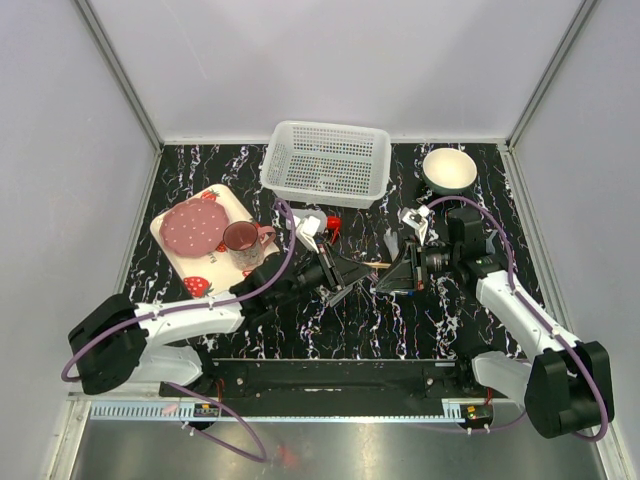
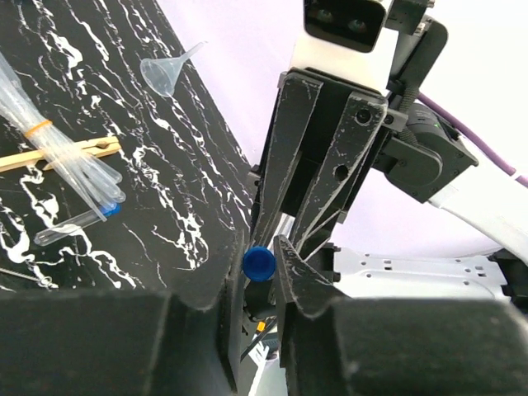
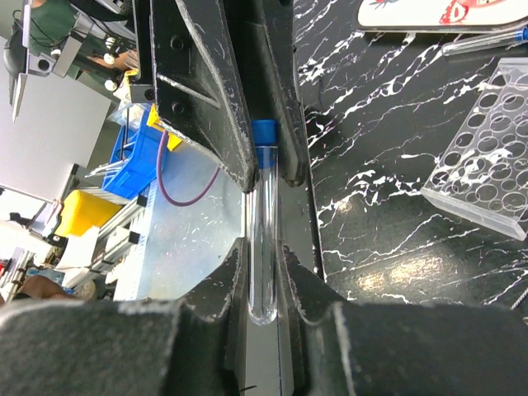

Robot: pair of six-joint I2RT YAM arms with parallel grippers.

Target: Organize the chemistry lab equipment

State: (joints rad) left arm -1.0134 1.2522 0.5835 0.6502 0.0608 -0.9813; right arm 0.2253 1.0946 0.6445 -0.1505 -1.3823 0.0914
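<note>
I should next swing my left gripper down to its left in the top view to the tube rack [image 1: 340, 296] below and let the tube go into an open hole of the rack.
A clear blue-capped test tube [image 3: 264, 223] is held in the air between both grippers, above the middle of the table. My right gripper [image 3: 262, 246] is shut on its rounded bottom end. My left gripper [image 2: 262, 247] is shut on its blue-capped end [image 2: 259, 264]. The two grippers meet tip to tip in the top view, left [image 1: 358, 272] and right [image 1: 388, 275]. On the table lie banded clear pipettes [image 2: 58, 140], a wooden stick [image 2: 58, 154], another test tube [image 2: 78, 224] and a small clear funnel [image 2: 165, 73]. The tube rack [image 3: 487, 157] lies nearby.
A white mesh basket [image 1: 327, 162] stands at the back centre and a white bowl [image 1: 449, 170] at the back right. The strawberry-print tray [image 1: 215, 265] with a pink plate and mug is at the left. A red-capped bottle [image 1: 331, 224] lies in front of the basket.
</note>
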